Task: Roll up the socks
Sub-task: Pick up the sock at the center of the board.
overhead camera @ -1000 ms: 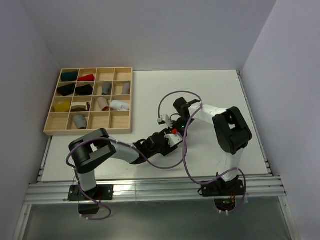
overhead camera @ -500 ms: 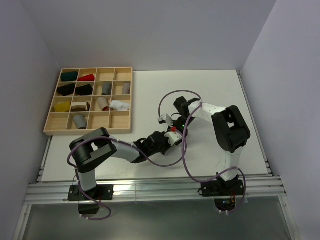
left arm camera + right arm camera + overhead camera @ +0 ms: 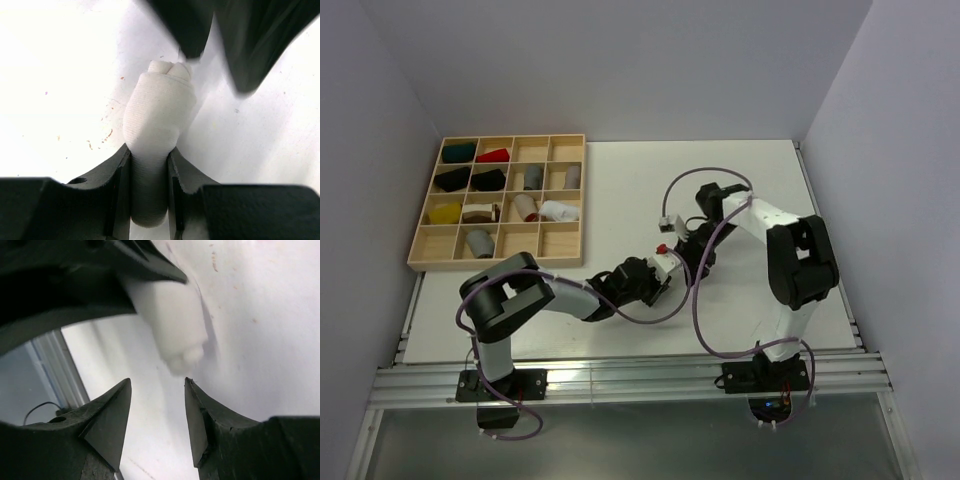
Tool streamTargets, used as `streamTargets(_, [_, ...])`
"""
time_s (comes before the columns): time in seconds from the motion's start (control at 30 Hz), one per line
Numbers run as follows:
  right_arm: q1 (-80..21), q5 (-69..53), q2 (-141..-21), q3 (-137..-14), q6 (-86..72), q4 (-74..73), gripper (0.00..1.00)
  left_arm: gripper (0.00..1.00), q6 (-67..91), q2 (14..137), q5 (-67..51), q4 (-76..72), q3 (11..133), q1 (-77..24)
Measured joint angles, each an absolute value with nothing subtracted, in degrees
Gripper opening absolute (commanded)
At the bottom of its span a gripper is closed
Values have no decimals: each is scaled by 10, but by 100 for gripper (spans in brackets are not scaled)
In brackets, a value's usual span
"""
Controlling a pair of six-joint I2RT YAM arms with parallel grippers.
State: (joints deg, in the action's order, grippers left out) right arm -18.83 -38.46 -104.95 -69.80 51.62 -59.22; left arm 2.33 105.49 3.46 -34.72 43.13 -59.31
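The tray's near section (image 3: 520,240) before the red-edged grey bundle stands empty, so the left gripper needs to lift over the tray, lower the roll (image 3: 667,264) into that section and then release it.
A plain white sock, rolled into a short tube (image 3: 157,115), lies on the white table. My left gripper (image 3: 149,150) is shut on its near end. In the top view the roll (image 3: 667,264) shows at the left gripper (image 3: 658,272), mid-table. My right gripper (image 3: 157,381) is open, its fingertips just short of the roll's far, lumpy end (image 3: 177,330), not touching it. In the top view the right gripper (image 3: 682,250) is right beside the left one. Its dark fingers (image 3: 240,45) show at the top of the left wrist view. The grey striped sock is not in view.
A wooden compartment tray (image 3: 420,252) stands at the back left, holding red, green, black, yellow, grey and white cloth bundles. Purple cables (image 3: 692,300) loop over the table by both arms. The table's metal front rail (image 3: 620,380) lies near the arm bases.
My right arm has swung back and to the right, and its gripper has drawn off the roll's end. My left gripper has closed on the white sock, shifting slightly.
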Motion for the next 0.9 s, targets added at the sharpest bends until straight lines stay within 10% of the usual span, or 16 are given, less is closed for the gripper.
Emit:
streamTargets(0.6, [-73, -444, -941, -758, 484, -653, 53, 0, 147, 813, 37, -241, 350, -497])
streamTargets(0.9, [-71, -431, -941, -802, 456, -652, 53, 0, 297, 630, 248, -57, 355, -394])
